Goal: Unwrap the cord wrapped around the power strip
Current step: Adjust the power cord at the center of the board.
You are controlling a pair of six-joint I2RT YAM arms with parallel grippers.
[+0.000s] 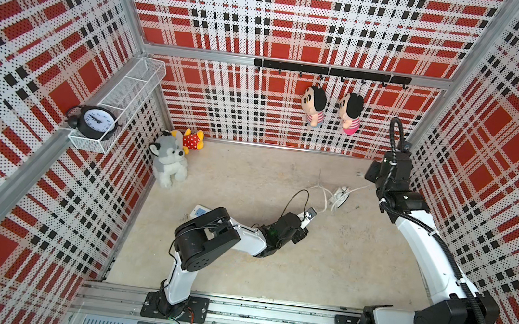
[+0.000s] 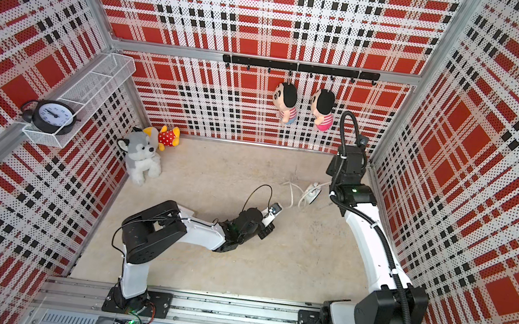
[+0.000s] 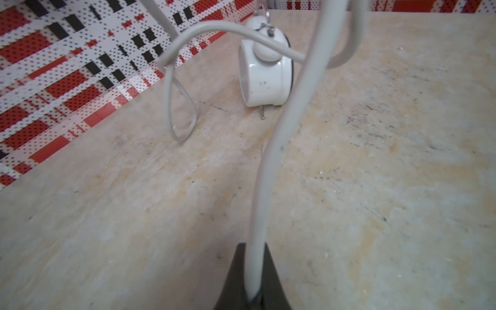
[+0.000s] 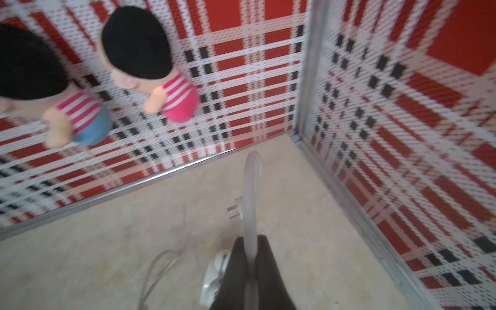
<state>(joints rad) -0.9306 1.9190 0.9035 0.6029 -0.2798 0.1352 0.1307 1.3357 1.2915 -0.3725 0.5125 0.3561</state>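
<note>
My right gripper moves back and down toward the bare table by the right side [image 1: 374, 233] next, to release the cord [image 1: 325, 195] clear of the alarm clock.
The power strip [image 1: 201, 211], white with blue socket panels, lies on the floor, mostly hidden behind my left arm's elbow. The white cord [image 1: 325, 195] lies in loose loops at mid-floor. My left gripper [image 1: 310, 215] [image 3: 253, 245] is shut on a stretch of the cord [image 3: 268, 161], which runs up from the jaws toward the loops. My right gripper [image 4: 251, 239], near the back right corner, is shut on the cord [image 4: 251, 188] close to its end. The plug [image 4: 233, 210] sticks out just beyond the fingertips.
A small white alarm clock [image 1: 342, 194] [image 3: 265, 77] lies on the floor among the cord loops. A plush husky [image 1: 169, 161] and a red-spotted toy [image 1: 193, 139] sit at the back left corner. Two dolls [image 1: 314, 107] hang on the back wall. A black clock [image 1: 95, 120] stands on a wire shelf.
</note>
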